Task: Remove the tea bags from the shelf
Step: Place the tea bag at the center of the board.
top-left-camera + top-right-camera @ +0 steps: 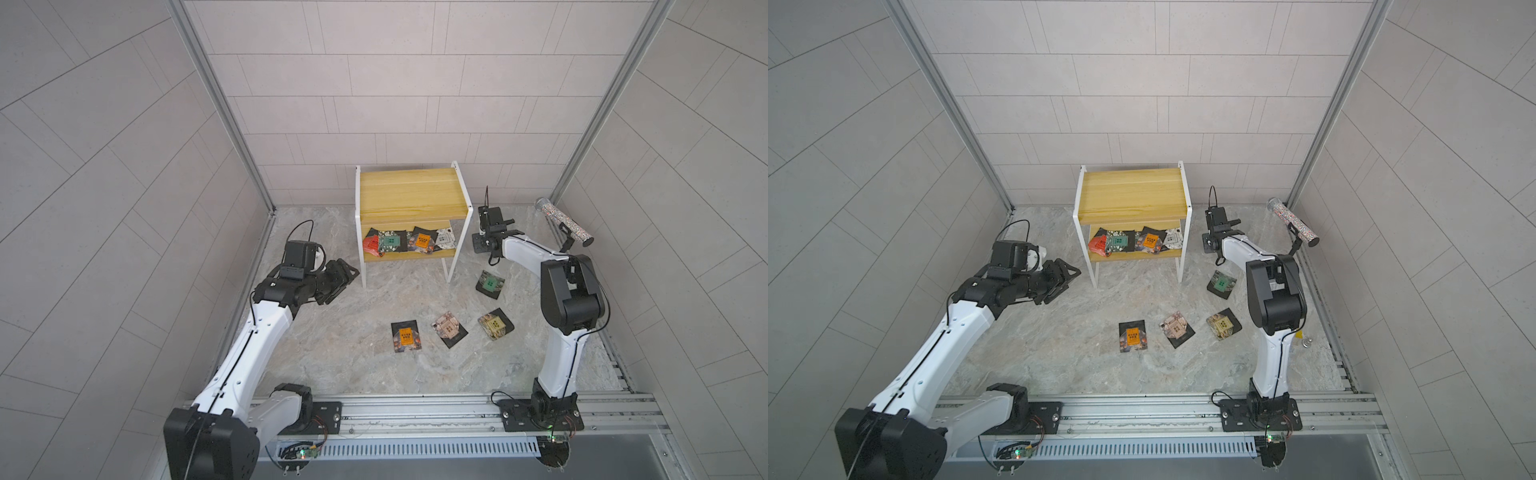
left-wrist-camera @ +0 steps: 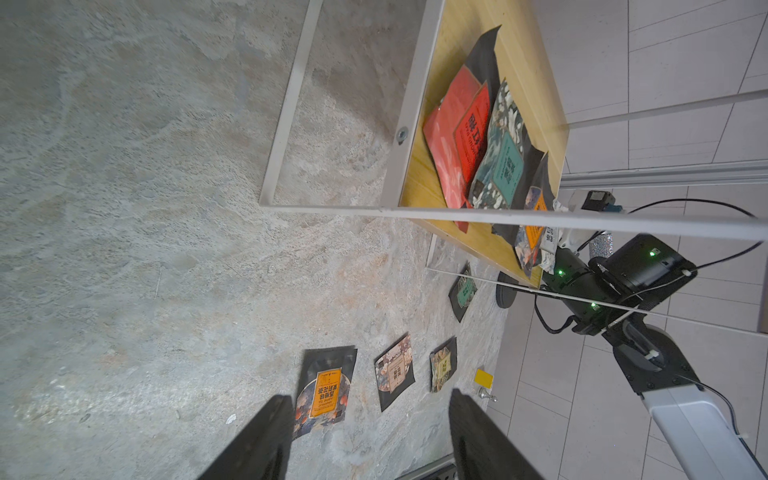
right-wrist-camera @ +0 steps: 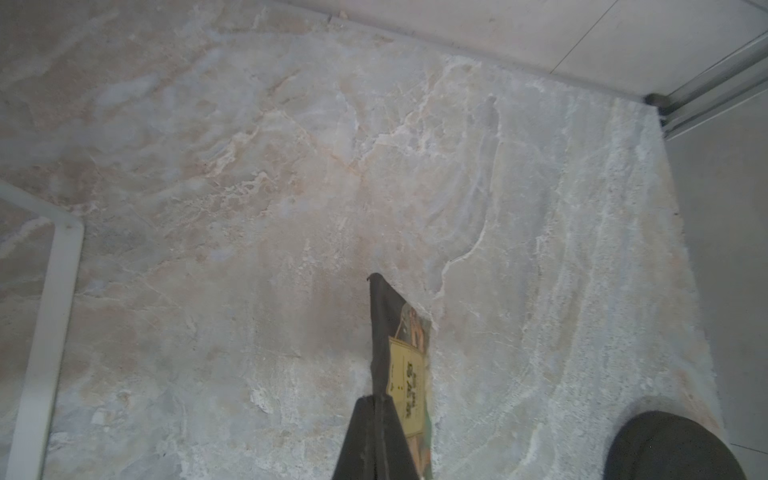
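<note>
My right gripper eases slightly toward the shelf (image 1: 411,193) next. It then releases the yellow-labelled tea bag over the bare floor (image 1: 478,256) beside the white shelf leg.
The shelf (image 1: 411,193) (image 1: 1133,191) stands at the back. Several tea bags (image 1: 405,241) (image 1: 1136,241) overlap on its lower board (image 2: 461,239), with a red one (image 2: 455,137) and a green one (image 2: 500,156) nearest my left gripper. That left gripper (image 1: 347,275) (image 1: 1068,275) (image 2: 370,397) hovers open and empty beside the shelf's left front leg. Several more tea bags (image 1: 449,328) (image 1: 1177,328) (image 2: 326,392) lie flat on the floor. My right gripper (image 1: 482,244) (image 3: 376,399) is right of the shelf, shut on a yellow-labelled tea bag (image 3: 409,365) above the floor.
A black stand holding a glittery tube (image 1: 569,226) (image 1: 1296,222) stands at the back right; its round base (image 3: 665,449) is close to my right gripper. A small yellow block (image 2: 483,377) lies by the right wall. A white shelf leg (image 3: 58,291) stands nearby.
</note>
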Controlling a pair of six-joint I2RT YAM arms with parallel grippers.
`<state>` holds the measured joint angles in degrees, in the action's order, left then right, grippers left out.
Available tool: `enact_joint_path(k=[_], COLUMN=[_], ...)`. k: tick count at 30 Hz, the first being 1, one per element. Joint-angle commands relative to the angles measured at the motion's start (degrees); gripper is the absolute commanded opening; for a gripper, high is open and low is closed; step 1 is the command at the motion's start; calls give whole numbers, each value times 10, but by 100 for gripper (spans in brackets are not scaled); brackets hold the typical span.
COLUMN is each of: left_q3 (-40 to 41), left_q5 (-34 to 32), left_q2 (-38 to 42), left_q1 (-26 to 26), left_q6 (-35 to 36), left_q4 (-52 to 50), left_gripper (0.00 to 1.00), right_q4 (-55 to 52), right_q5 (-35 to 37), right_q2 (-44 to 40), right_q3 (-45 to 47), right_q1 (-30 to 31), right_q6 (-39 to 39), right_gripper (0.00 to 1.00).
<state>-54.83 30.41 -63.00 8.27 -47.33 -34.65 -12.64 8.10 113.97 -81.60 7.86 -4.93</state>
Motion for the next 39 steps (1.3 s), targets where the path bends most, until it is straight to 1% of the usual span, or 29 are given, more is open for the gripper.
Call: enact_joint_path(k=[1, 7, 8, 12, 14, 16, 21, 27, 31, 35, 36, 39], left_q3=[-14, -19, -18, -12, -11, -9, -5, -6, -19, -31, -33, -34], left_q5=[-7, -4, -4, -5, -4, -4, -2, -6, -14, -19, -20, -18], left_q2=[-8, -13, -12, -8, -6, -4, 4, 14, 15, 14, 13, 11], left_q1=[2, 2, 2, 2, 2, 2, 2, 2, 2, 2, 2, 2], left_q6=[13, 14, 15, 15, 15, 15, 15, 23, 42, 55, 72, 76], left_q4=[-11, -11, -11, -10, -10, -10, -10, -15, -32, -49, -53, -54], left_gripper=[67, 67, 67, 67, 67, 67, 67, 67, 67, 68, 69, 69], right_q4=[-39, -66, -68, -71, -73, -76, -84, -89, -90, -93, -93, -94], right_q5=[-38, -74, -78, -81, -84, -85, -81, -59, -42, -41, -42, -60], right_q2=[8, 17, 16, 6, 2, -1, -16, -54, -92, -137, -150, -188], right_q3=[-27, -49, -48, -48, -50, -54, -53, -28, -1, 27, 35, 57], right_q1=[3, 3, 4, 5, 6, 6, 6, 0, -6, -9, -11, -21], right_q6=[-18, -36, -35, -39, -40, -41, -44, -59, -79, -87, -90, -107], right_gripper=[0, 1, 4, 20, 26, 30, 32, 39, 43, 47, 48, 51])
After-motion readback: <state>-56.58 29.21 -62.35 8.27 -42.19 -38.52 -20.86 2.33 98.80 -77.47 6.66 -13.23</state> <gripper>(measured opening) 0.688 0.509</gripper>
